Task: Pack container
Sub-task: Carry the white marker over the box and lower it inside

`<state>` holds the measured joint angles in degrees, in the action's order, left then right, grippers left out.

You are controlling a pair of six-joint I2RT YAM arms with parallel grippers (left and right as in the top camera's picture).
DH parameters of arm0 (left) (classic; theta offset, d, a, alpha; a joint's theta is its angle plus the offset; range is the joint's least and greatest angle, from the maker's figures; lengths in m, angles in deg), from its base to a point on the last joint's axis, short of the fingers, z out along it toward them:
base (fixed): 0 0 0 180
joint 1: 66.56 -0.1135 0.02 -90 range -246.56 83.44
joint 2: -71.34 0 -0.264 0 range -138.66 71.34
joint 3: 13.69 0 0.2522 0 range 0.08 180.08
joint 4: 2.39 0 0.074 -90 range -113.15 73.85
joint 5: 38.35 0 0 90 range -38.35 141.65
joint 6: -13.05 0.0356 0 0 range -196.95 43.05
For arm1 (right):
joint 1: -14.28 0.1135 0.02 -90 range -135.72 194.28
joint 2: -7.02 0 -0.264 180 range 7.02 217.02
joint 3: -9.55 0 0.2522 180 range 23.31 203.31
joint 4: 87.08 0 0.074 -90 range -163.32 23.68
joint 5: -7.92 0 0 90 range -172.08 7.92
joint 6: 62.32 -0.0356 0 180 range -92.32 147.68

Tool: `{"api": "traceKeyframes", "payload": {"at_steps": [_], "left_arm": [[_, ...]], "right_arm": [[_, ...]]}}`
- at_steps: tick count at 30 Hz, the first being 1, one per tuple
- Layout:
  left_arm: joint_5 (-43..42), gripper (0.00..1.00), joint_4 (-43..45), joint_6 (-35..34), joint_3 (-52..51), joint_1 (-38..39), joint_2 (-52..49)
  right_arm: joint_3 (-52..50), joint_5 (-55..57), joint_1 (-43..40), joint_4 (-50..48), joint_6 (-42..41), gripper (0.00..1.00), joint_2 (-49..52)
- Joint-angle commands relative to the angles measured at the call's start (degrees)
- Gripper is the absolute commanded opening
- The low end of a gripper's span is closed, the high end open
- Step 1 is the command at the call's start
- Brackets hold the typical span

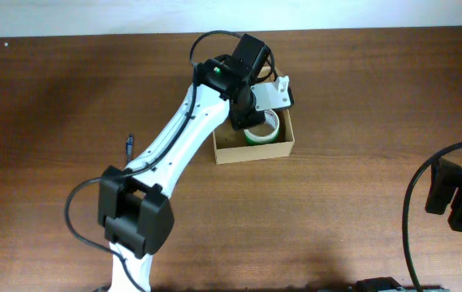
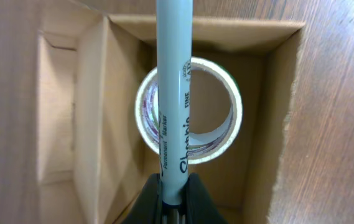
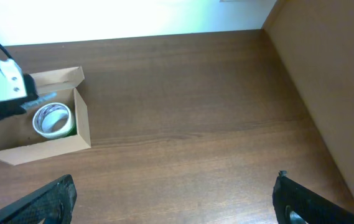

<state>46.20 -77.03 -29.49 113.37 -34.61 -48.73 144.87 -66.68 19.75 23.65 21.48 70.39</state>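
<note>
I will next lower my left gripper into the open box and release the grey marker (image 2: 174, 81) by the roll of tape, as it still hangs above the roll.
The container (image 1: 253, 151) is a tan cardboard box, open at the top, on the wooden table at the back centre. A roll of tape (image 1: 261, 130) with a green edge lies inside it; the left wrist view shows the roll (image 2: 226, 93) in the box (image 2: 270, 124). My left gripper (image 2: 175, 190) hangs over the box and is shut on a grey Sharpie marker (image 2: 174, 81), which lies roughly level over the roll. My right gripper (image 3: 173, 199) is open and empty over bare table, far to the right of the box (image 3: 40, 146).
A small dark blue pen-like object (image 1: 129, 145) lies on the table left of the left arm. The box flap (image 2: 58, 112) stands open on one side. The table's right side borders a brown wall (image 3: 326, 74).
</note>
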Motion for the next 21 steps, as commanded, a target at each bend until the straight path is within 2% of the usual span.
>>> {"api": "traceKeyframes", "payload": {"at_steps": [1, 21], "left_arm": [[-1.4, 0.02, 0.1, 2.0, 0.9, -0.1, -4.0], [-1.5, 0.02, -1.3, 2.3, 0.7, -1.4, -8.3]], "right_arm": [[0.2, -0.2, 0.6, 0.3, 0.0, 0.99, -0.1], [0.2, -0.1, 0.6, 0.3, 0.0, 0.99, -0.1]]}}
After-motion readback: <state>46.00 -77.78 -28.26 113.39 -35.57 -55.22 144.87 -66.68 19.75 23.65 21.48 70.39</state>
